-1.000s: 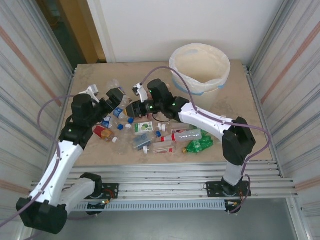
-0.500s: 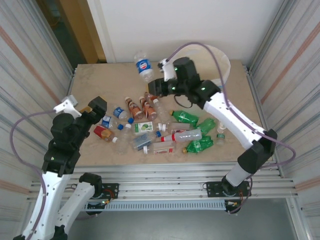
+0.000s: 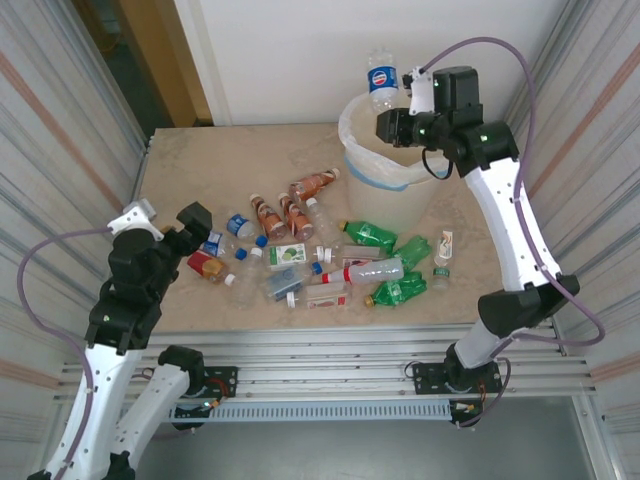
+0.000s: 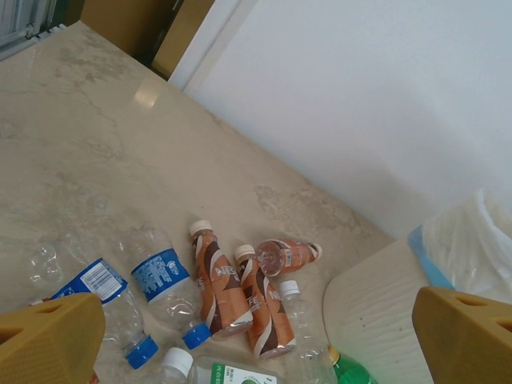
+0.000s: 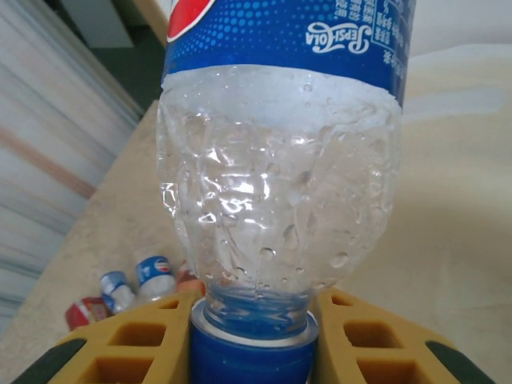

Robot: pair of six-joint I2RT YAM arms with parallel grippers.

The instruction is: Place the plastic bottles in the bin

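The right gripper should next go down to the bin's opening [image 3: 373, 130] [image 5: 440, 232] below it and let go of the bottle's blue cap, since the bottle is still above the bin's rim.
My right gripper [image 3: 388, 112] is shut on the blue cap and neck of a clear Pepsi bottle [image 3: 381, 78], holding it above the left rim of the cream-white bin [image 3: 398, 205]. In the right wrist view the bottle [image 5: 280, 184] stands bottom-up between my yellow fingers [image 5: 136, 340]. My left gripper [image 3: 193, 222] hangs open above the table's left side, holding nothing. Its wrist view looks down on three brown bottles [image 4: 216, 276], two blue-labelled bottles [image 4: 164, 280] and the bin [image 4: 372, 308]. Several more bottles lie mid-table, among them green ones [image 3: 370, 235] and a clear red-capped one [image 3: 365, 272].
Corrugated metal walls [image 3: 60, 150] flank the table on both sides. A clear bottle with a green-and-white label lies among the bottles. A small clear bottle [image 3: 443, 247] lies right of the pile, near the bin's foot.
My right arm lifted the Pepsi bottle out of the pile and carried it up and right to the bin's rim. My left arm pulled back toward the near left.
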